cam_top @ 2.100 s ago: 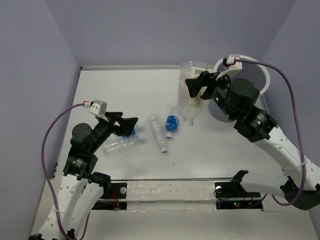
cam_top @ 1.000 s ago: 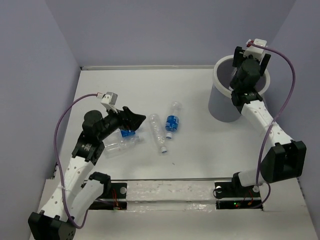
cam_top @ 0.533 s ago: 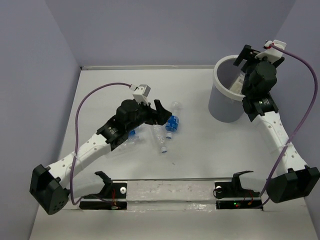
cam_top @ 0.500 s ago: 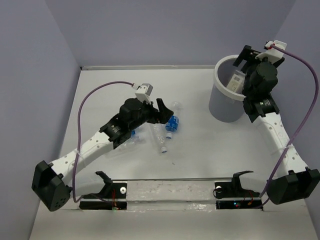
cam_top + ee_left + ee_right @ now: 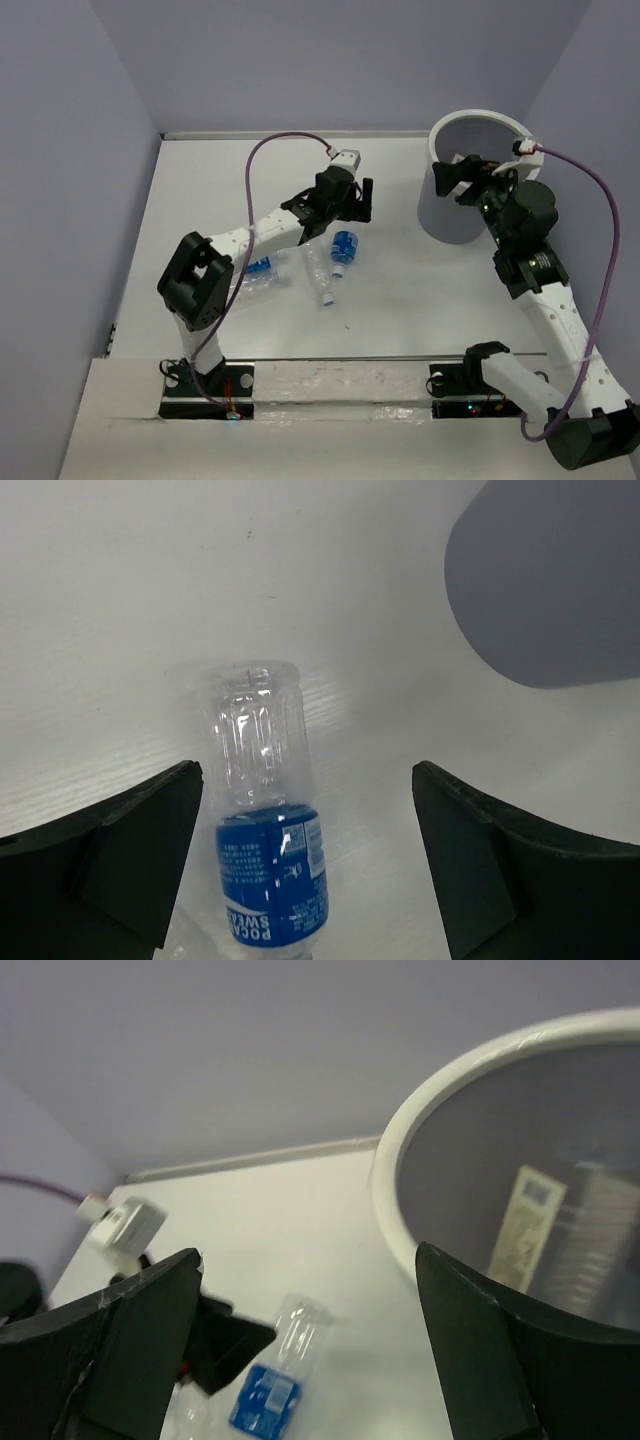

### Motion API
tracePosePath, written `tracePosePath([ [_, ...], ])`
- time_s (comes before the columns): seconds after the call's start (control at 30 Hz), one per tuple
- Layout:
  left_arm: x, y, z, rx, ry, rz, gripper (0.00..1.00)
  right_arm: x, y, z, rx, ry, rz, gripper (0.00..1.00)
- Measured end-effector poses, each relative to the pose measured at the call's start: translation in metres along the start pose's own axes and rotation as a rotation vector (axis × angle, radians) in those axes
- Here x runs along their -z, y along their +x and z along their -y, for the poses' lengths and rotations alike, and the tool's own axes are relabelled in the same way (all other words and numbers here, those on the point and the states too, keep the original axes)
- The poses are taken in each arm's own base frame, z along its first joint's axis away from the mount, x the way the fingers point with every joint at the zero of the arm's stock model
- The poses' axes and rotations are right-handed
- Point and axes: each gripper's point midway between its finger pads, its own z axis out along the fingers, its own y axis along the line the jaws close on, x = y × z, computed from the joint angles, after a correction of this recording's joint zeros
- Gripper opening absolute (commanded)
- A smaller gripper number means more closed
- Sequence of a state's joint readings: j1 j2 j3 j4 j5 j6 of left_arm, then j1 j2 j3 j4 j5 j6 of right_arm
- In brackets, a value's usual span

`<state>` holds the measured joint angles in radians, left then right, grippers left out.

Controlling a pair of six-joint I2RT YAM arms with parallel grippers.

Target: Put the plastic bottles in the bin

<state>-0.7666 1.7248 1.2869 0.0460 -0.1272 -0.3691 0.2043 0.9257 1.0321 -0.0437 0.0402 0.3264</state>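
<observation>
My left gripper will next go down until both open fingers are on either side of the bottle's clear end point(image 5: 260, 738), then close, as that end is below it, between its fingers.
A clear bottle with a blue label point(image 5: 268, 865) lies on the white table between the fingers of my left gripper point(image 5: 308, 865), which is open and touches it on neither side. From above, that gripper point(image 5: 352, 205) hangs over the bottle's point(image 5: 343, 246) clear end. Two more plastic bottles lie nearby, one clear point(image 5: 317, 270) and one partly under the left arm point(image 5: 252, 275). The grey bin point(image 5: 446, 215) stands at the right. My right gripper point(image 5: 458, 178) is open and empty at the bin's near-left side. Inside the bin point(image 5: 392, 1195) a bottle point(image 5: 533, 1222) rests.
Lilac walls close the table on the left, back and right. A clear strip and the arm bases point(image 5: 330, 380) run along the near edge. The left arm's purple cable point(image 5: 285, 140) loops above the table's middle.
My left arm has stretched out to the right and brought its open jaws over the blue-label bottle. My right gripper has pulled back from above the bin to its near-left side.
</observation>
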Motion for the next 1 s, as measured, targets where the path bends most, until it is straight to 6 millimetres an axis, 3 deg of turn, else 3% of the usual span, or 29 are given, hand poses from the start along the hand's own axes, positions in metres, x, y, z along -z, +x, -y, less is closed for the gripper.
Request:
tracePosePath([
  [0.2,-0.047,0.028,-0.017,-0.069,-0.096,-0.086,0.95,0.037,0.067,-0.024,-0.097,-0.151,-0.158,0.92],
  [0.3,-0.065,0.045,-0.028,-0.100,-0.148,-0.129,0.93,0.052,0.080,-0.032,-0.121,-0.197,-0.199,0.92],
  [0.4,-0.079,0.061,-0.038,-0.127,-0.192,-0.166,0.86,0.066,0.081,-0.040,-0.136,-0.245,-0.205,0.91],
  [0.43,-0.082,0.065,-0.041,-0.137,-0.205,-0.178,0.76,0.071,0.083,-0.043,-0.145,-0.263,-0.210,0.90],
  [0.53,-0.094,0.073,-0.046,-0.156,-0.224,-0.197,0.64,0.079,0.093,-0.047,-0.156,-0.300,-0.233,0.88],
  [0.7,-0.105,0.064,-0.044,-0.147,-0.214,-0.181,0.47,0.092,0.150,-0.047,-0.176,-0.342,-0.383,0.88],
  [0.83,-0.107,0.061,-0.042,-0.131,-0.192,-0.174,0.47,0.100,0.188,-0.040,-0.186,-0.326,-0.483,0.88],
  [1.0,-0.100,0.041,-0.033,-0.100,-0.144,-0.137,0.46,0.101,0.211,-0.044,-0.184,-0.342,-0.543,0.88],
])
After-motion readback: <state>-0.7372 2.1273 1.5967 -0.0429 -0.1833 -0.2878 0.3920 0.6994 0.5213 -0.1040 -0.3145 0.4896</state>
